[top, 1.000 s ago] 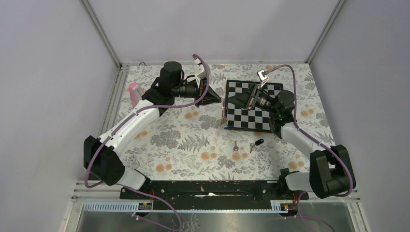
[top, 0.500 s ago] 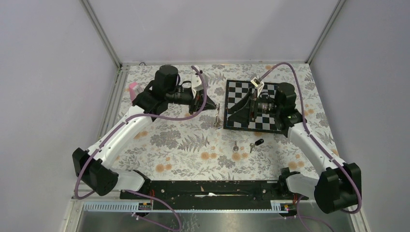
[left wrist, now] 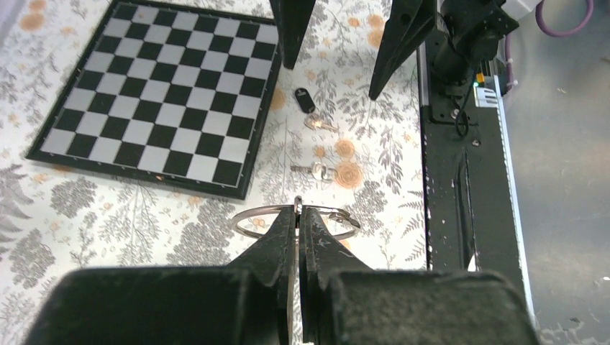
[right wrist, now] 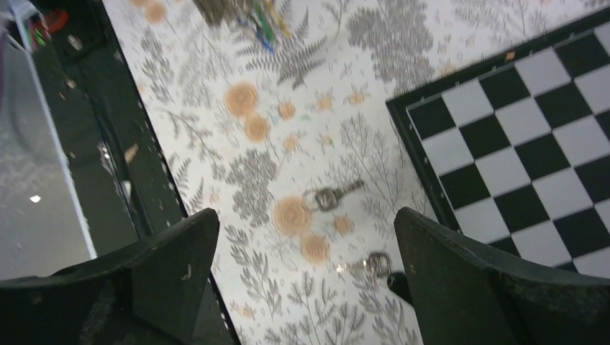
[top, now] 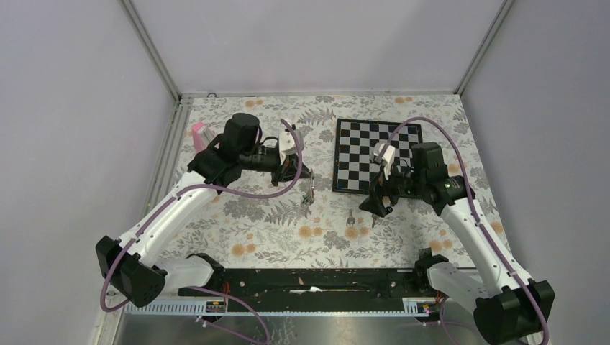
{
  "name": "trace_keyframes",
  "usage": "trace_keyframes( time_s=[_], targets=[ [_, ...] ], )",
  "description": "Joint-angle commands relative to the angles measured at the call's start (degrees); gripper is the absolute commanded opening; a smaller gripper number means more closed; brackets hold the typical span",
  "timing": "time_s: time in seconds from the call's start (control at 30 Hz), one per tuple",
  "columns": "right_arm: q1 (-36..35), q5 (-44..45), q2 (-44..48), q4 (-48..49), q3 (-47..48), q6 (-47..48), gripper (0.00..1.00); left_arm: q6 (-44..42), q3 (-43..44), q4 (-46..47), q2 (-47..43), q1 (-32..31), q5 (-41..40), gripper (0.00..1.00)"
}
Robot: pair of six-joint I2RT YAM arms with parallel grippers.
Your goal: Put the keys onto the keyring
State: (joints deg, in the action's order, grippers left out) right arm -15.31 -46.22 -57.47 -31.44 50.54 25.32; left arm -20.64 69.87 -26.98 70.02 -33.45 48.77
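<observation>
My right gripper goes down and left in the top view onto the plain silver key's small ring (top: 350, 224) (right wrist: 308, 200) next, since it juts beyond the key's head.
My left gripper (top: 307, 182) is shut on the keyring (top: 311, 192) and holds it above the floral cloth, left of the chessboard. In the left wrist view the closed fingers (left wrist: 284, 237) pinch a thin silver ring (left wrist: 252, 216). The coloured tags show at the top of the right wrist view (right wrist: 255, 18). The plain silver key (top: 350, 215) (left wrist: 316, 170) (right wrist: 329, 197) lies on the cloth. The black-headed key (left wrist: 305, 100) (right wrist: 374, 264) lies just right of it. My right gripper (top: 375, 207) (right wrist: 306, 215) is open and empty, above both keys.
A black-and-white chessboard (top: 360, 154) (right wrist: 518, 129) lies just behind the keys. A pink object (top: 199, 136) stands at the left edge of the cloth. The black base rail (top: 309, 280) (left wrist: 460, 215) runs along the near edge.
Both arms have drawn back toward the near side. The left gripper carried the keyring away from the chessboard's edge. The right gripper came off the chessboard to above the keys.
</observation>
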Motion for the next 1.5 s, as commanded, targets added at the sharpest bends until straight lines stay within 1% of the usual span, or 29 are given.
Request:
trace_keyframes(
  time_s=[0.0,0.1,0.23,0.3,0.4,0.53,0.63,0.73,0.9,1.07,1.17,1.27,1.37,1.47],
  targets=[
    [0.10,7.36,1.81,-11.22,-1.69,11.09,1.00,-6.01,-0.33,-4.47,-2.71,-0.62,0.23,0.00],
    [0.06,11.38,1.03,-13.43,-2.44,12.93,1.00,-7.95,-1.19,-6.37,-3.10,-0.82,0.36,0.00],
    [0.11,18.79,-2.28,-13.95,-4.07,14.69,0.99,-8.40,-3.10,-6.41,-4.59,-0.91,-1.12,0.00],
    [0.10,22.35,-4.74,-14.57,-4.74,16.56,0.96,-7.74,-3.82,-6.42,-5.23,-0.91,-2.30,0.00],
    [0.11,24.56,-8.29,-14.10,-5.72,18.34,0.90,-6.89,-4.80,-6.45,-5.99,-0.91,-3.44,0.00],
    [-0.14,25.51,-12.99,-10.93,-6.56,18.25,0.80,-7.53,-6.29,-6.37,-7.30,-0.91,-4.22,0.00],
    [-0.30,25.68,-14.23,-9.06,-7.03,19.95,0.74,-7.59,-6.22,-6.45,-7.96,-0.91,-5.38,0.00],
    [-0.97,26.27,-14.40,-6.52,-7.21,21.00,0.72,-8.10,-6.37,-6.42,-8.33,-0.91,-5.92,0.00],
    [-1.95,27.48,-16.44,-7.11,-5.62,23.23,0.66,-8.32,-6.44,-6.46,-8.39,-0.91,-6.92,0.00],
    [-5.22,22.95,-17.99,-5.92,-3.97,19.95,0.60,-8.30,-6.72,-6.51,-8.53,-0.91,-7.73,0.00],
    [-9.85,22.14,-18.07,-1.36,-5.06,15.94,0.59,-8.18,-7.30,-6.51,-9.18,-0.91,-9.67,0.00],
    [-13.09,20.24,-15.98,4.77,-7.96,13.05,0.59,-8.88,-7.31,-7.64,-9.77,-0.90,-11.63,0.00],
    [-16.83,20.49,-13.47,10.49,-11.53,11.42,0.60,-9.58,-7.26,-9.09,-10.27,-0.86,-13.54,0.00],
    [-19.65,21.27,-12.14,13.82,-13.71,11.15,0.61,-9.68,-7.20,-9.69,-10.49,-0.55,-14.32,0.00]
  ],
)
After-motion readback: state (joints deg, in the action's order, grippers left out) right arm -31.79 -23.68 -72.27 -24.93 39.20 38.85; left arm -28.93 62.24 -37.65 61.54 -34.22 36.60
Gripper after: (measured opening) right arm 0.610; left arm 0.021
